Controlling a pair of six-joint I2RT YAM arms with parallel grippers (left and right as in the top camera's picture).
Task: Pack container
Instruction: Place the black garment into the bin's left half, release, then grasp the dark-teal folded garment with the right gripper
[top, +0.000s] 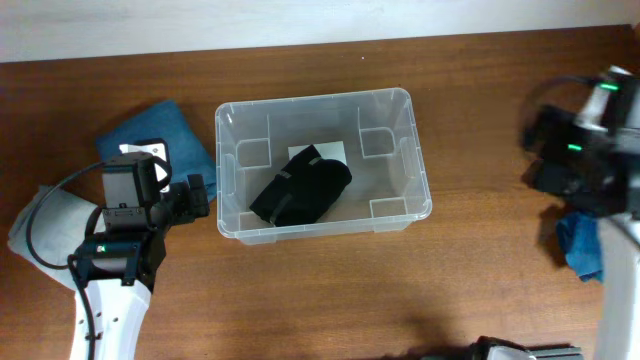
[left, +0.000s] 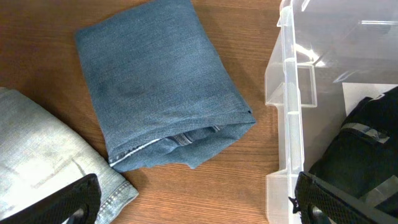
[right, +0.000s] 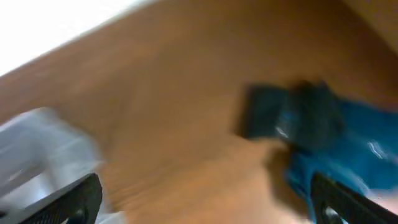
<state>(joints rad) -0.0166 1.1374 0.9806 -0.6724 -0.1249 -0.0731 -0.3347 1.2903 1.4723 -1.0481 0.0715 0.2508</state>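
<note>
The near side of the teal cloth outside (top: 582, 252) (right: 331, 169) the container is next for my right gripper, which will go down and back onto it, to the right in the overhead view.
The clear plastic container (top: 420, 170) stands mid-table with a folded black garment (top: 302, 192) lying over its white bottom label. Its left wall shows in the left wrist view (left: 291, 112), with the black garment (left: 364, 149) inside. My left gripper (left: 196, 202) is open and empty over bare wood, between the container and a folded blue denim garment (left: 155, 81). A pale grey denim garment (left: 43, 155) lies to its left. My right gripper (right: 205, 199) is open and empty, right of the container; its view is blurred and shows a teal-blue cloth (right: 348, 143).
The blue denim (top: 160, 135) lies left of the container, the grey garment (top: 40, 225) at the far left under my left arm. The teal cloth (top: 580, 245) lies at the right edge under my right arm. A white wall edge runs along the back.
</note>
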